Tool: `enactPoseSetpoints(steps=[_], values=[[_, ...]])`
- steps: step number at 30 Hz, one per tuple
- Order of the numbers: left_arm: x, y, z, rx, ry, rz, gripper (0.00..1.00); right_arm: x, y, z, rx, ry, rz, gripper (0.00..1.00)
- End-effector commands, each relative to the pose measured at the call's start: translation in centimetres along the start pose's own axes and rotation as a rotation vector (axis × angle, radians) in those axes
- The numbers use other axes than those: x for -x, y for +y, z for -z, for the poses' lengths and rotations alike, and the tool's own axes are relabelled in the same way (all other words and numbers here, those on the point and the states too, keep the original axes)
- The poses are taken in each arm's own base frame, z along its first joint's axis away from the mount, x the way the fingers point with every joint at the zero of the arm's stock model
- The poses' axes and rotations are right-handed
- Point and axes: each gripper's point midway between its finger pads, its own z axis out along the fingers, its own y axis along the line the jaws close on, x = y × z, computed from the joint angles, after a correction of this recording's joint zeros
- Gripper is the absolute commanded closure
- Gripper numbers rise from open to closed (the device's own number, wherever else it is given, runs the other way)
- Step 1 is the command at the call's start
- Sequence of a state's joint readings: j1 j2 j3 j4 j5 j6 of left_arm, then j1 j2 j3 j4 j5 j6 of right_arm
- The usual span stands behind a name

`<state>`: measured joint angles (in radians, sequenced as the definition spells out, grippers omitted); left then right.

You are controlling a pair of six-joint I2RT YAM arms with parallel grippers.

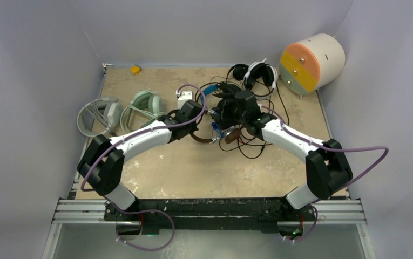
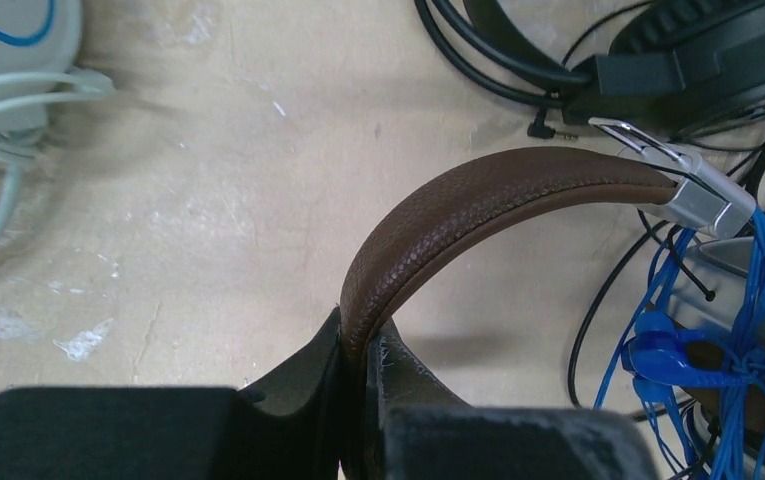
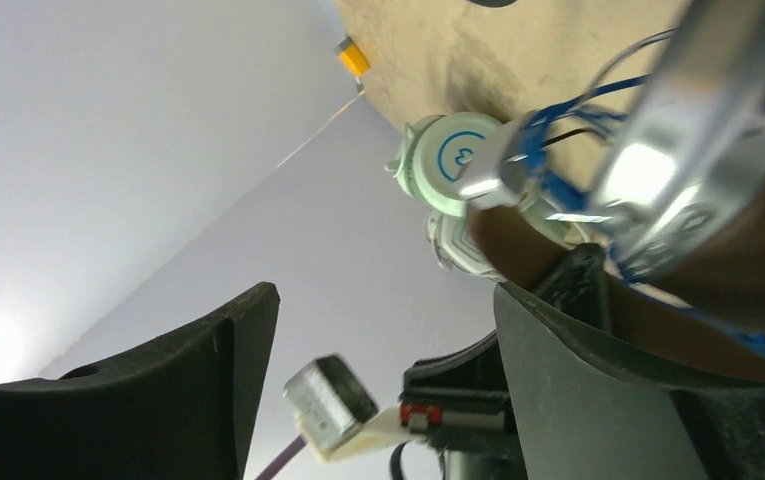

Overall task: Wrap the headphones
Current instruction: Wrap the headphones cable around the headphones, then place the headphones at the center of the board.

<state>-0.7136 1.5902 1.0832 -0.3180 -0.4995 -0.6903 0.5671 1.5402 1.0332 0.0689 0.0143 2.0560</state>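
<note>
I next need to carry the brown headband left in the top view with my left gripper, lower it to bare tabletop point(image 1: 168, 102) point(image 2: 143, 150) beside the mint-green headphones, clear of black cables, and release.
My left gripper point(image 2: 363, 335) is shut on the brown leather headband point(image 2: 478, 200) of the brown headphones point(image 1: 207, 138) at mid-table. Their silver yoke point(image 2: 703, 195) carries a tangled blue cable point(image 2: 748, 330). My right gripper point(image 3: 388, 300) is open with nothing between its fingers. It is turned sideways just right of the left gripper point(image 1: 193, 116), and the brown headset's silver yoke point(image 3: 678, 150) lies against the outside of its right finger. Black cables point(image 1: 247, 143) trail below the right gripper point(image 1: 230, 114). The other headphones lie around: white-grey point(image 1: 99, 116), mint-green point(image 1: 144, 105), black with blue headband point(image 1: 215, 89), black-and-white point(image 1: 258, 73).
A big cream cylinder with an orange-and-green face point(image 1: 309, 62) stands at the back right corner. A small yellow block point(image 1: 135, 69) sits at the back left edge. Grey walls enclose the table on three sides.
</note>
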Motion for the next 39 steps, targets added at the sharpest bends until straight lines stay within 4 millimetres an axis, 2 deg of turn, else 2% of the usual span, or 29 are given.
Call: enactPoseSetpoints(steps=[1, 4, 9, 15, 20, 22, 25, 32, 39], values=[[1.5, -2.0, 0.5, -0.097, 0.046, 0.063, 1.00, -0.5, 4.2, 2.7, 0.162, -0.004, 0.009, 0.17], [1.2, -2.2, 0.4, -0.112, 0.070, 0.057, 1.00, -0.4, 4.9, 3.1, 0.179, -0.012, 0.022, 0.13], [0.9, -2.4, 0.4, -0.152, 0.137, 0.073, 1.00, -0.3, 5.9, 3.5, 0.210, -0.025, 0.108, 0.15], [2.0, -0.4, 0.4, -0.145, 0.148, 0.126, 1.00, 0.5, 8.0, 5.2, 0.270, -0.116, 0.485, 0.15], [3.0, 2.5, -0.1, -0.098, 0.148, 0.203, 1.00, 1.4, 7.4, 6.1, 0.232, -0.172, 0.772, 0.14], [3.0, 3.0, 0.2, -0.085, 0.138, 0.223, 1.00, 1.7, 7.1, 6.7, 0.233, -0.190, 0.853, 0.14], [2.3, 3.6, 0.8, -0.072, 0.147, 0.260, 1.00, 2.8, 6.9, 7.9, 0.240, -0.246, 0.930, 0.13], [-0.3, 6.9, 1.8, -0.023, 0.190, 0.370, 1.00, 5.1, 6.9, 11.1, 0.281, -0.382, 1.070, 0.11], [-3.3, 12.0, 4.2, 0.096, 0.200, 0.465, 1.00, 7.7, 5.4, 13.0, 0.217, -0.487, 1.151, 0.11]])
